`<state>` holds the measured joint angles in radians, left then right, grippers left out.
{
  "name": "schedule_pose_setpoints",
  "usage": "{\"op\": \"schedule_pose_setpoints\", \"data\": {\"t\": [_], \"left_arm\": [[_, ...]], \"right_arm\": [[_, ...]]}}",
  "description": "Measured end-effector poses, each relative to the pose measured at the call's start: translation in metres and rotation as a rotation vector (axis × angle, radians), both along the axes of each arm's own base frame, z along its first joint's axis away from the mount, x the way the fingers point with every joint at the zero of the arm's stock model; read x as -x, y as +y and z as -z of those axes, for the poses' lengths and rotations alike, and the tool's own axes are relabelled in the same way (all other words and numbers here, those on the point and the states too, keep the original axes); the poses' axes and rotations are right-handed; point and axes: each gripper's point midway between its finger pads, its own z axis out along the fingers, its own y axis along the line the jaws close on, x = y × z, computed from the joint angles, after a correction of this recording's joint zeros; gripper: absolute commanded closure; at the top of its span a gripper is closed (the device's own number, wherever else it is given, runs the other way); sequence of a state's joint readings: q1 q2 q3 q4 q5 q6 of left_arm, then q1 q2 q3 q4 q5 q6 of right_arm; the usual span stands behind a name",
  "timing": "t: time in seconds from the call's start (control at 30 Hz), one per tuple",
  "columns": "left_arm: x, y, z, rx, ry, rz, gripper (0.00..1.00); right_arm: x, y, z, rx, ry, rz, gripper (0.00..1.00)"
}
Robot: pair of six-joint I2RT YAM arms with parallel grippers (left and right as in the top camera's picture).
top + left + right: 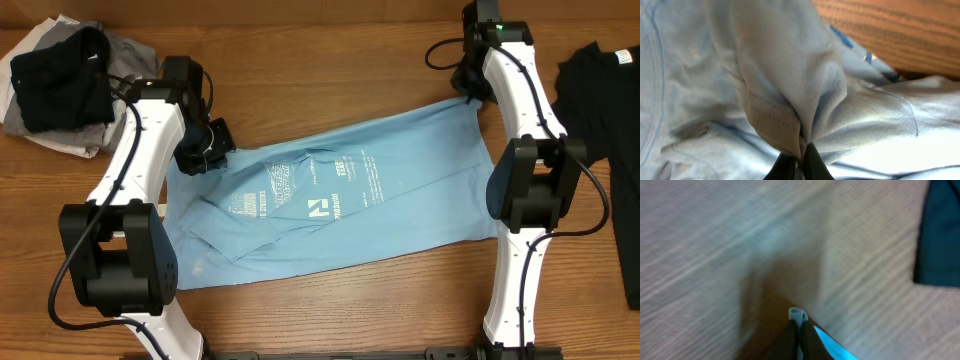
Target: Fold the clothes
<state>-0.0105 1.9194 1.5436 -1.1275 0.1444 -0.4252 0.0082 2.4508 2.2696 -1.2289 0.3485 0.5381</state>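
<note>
I should next pull my right gripper back over the shirt's side edge [482,155], which lies back from it, and let go of the shirt's corner. Both my grippers are holding the shirt's far edge.
A light blue T-shirt [350,200] with white print lies spread across the middle of the wooden table. My left gripper [205,148] is shut on a bunched fold of the shirt at its left upper edge; in the left wrist view the fingertips [800,160] pinch the cloth [790,90]. My right gripper [470,98] is shut on the shirt's far right corner; in the right wrist view the fingertips [799,327] hold a small roll of blue fabric [798,314] above the table.
A pile of black and grey clothes [65,85] lies at the far left corner. A black garment [610,130] lies along the right edge, also in the right wrist view [940,235].
</note>
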Motion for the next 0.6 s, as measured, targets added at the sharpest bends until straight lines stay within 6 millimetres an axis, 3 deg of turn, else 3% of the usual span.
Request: {"op": "schedule_pose_setpoints", "data": {"t": [0.2,0.5,0.6], "left_arm": [[0.018,0.000,-0.008,-0.001,0.050,0.004,0.96],[0.044,0.006,-0.017,-0.032,0.132,0.007,0.96],[0.052,0.009,-0.017,-0.049,0.164,0.008,0.96]], "right_arm": [[0.029,-0.012,-0.002,-0.015,0.069,0.131,0.96],[0.065,-0.016,-0.036,-0.037,0.101,0.287,0.96],[0.075,-0.014,-0.039,-0.045,0.126,0.322,0.96]]}}
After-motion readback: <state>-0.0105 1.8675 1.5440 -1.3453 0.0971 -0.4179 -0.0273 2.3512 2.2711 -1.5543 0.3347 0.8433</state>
